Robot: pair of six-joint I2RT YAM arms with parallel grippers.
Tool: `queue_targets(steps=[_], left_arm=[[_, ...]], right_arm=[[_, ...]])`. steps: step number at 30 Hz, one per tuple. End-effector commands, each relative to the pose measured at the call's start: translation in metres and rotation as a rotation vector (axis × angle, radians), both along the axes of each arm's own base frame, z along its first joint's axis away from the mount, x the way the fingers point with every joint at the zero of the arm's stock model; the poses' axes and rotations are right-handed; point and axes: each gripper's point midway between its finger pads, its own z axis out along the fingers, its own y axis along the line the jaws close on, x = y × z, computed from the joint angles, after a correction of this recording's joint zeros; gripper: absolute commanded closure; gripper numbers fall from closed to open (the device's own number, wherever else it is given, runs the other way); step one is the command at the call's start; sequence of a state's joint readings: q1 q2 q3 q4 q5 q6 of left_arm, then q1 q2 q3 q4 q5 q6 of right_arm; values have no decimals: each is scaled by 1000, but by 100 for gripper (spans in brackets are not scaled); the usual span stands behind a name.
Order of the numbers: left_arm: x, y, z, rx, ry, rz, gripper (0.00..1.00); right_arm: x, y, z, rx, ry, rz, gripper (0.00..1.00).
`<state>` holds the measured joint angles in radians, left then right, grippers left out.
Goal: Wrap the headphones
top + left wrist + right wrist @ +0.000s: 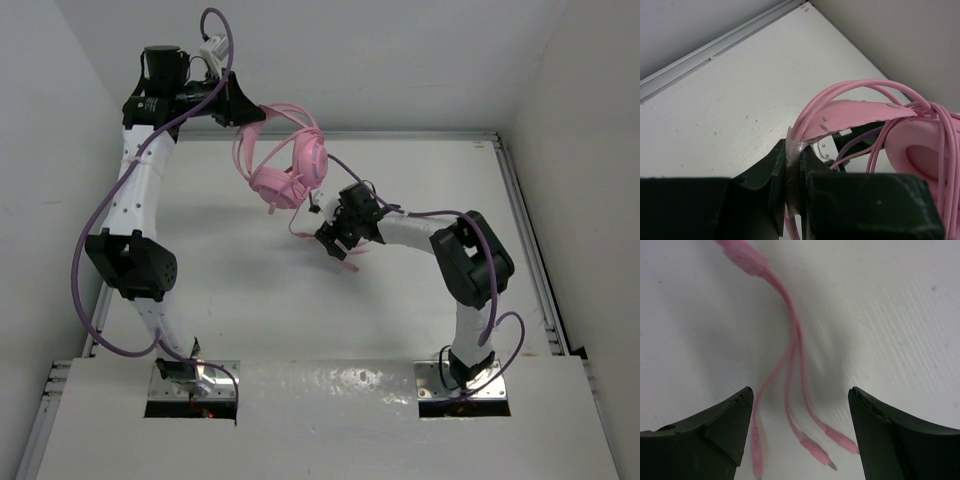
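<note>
The robot should next lower its right gripper toward the cable's splitter (745,257) and close it where one pinch spans all the parts of the thin pink cable, since they meet below it that way.
The pink headphones (288,168) hang above the far middle of the table, held by their headband. My left gripper (243,120) is raised at the back left and is shut on that headband (850,114), which is pinched between its jaws (794,165). Loops of thin pink cable (945,150) lie over the earcup (920,150). My right gripper (333,243) hovers low over the table just right of the headphones, and it is open (800,396). Three pink plug ends (812,446) of the cable lie on the table between its fingers, untouched. The splitter (745,257) sits further ahead.
White walls close in the table on the left, back and right, with a metal rail (520,210) along the right edge. Purple arm cables (100,215) loop beside the left arm and over the right arm (470,260).
</note>
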<state>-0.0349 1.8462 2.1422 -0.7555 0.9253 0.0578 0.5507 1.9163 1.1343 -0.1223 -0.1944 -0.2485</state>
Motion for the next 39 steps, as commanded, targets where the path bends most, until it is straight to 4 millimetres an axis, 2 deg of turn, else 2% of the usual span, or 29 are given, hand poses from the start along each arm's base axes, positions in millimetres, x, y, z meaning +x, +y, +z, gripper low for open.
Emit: queue_targets(steps=[1,3,4,6,8,11,12,14,15,19,20,21,22,23,24,25,26,27,29,31,34,35,36,38,39], left_arm=[[9,2,19,-96,13,44,100],[11,4,19,-106,23,54,100],[13,5,17,-107,25,59,100],[15,9,17,-106,27,73,100],[16,11,16,-106,31,80,100],[18,12,16,-107,34,90,100],[19,12,16,-110,34,93,100],[19,10,17,-125,43,92,100],[23,21,19,-133,39,115,100],[30,28,20,-189,75,151,100],[30,28,12,-241,152,159,100],[33,30,23,-280,121,153,100],[36,36,11,-355,227,180,100],[36,38,13,-386,239,168,100],[37,40,17,-404,226,171,100],[40,43,14,-404,233,185,100],[42,46,9,-395,248,222,100],[44,48,9,-386,244,243,100],[47,51,7,-380,249,280,100],[50,54,2,-386,269,316,100],[54,60,-6,-365,282,375,100],[57,65,-13,-348,299,430,100],[58,68,-14,-334,294,455,100],[64,77,-25,-296,303,532,100],[66,79,-29,-290,307,553,100]], right_arm=[[1,33,2,8,-89,143,25],[2,37,-2,11,-58,137,26],[-5,34,-7,-3,-17,142,27],[-5,33,-11,-22,13,114,34],[-3,24,-18,-82,31,59,40],[-8,15,-25,-115,72,8,57],[-10,15,-25,-113,88,-4,71],[-18,12,-28,-124,119,-4,85],[-23,10,-26,-131,134,-2,99],[-46,9,-24,-115,136,-10,100],[-50,13,-21,-78,138,-31,100],[-45,26,-2,2,76,-31,100],[-60,22,-9,24,96,-45,100],[-64,29,-2,100,110,-82,100],[-56,43,14,197,52,-100,100],[-66,38,18,234,43,-127,100],[-58,47,32,311,-5,-178,100],[-63,43,28,318,-9,-206,100],[-63,51,38,370,-22,-259,100],[-64,53,32,376,-19,-302,100],[-72,67,32,375,-20,-280,100],[-81,74,30,362,-9,-254,100],[-81,82,38,374,-14,-239,100],[-96,101,44,373,1,-180,100],[-95,114,59,399,-11,-155,100]])
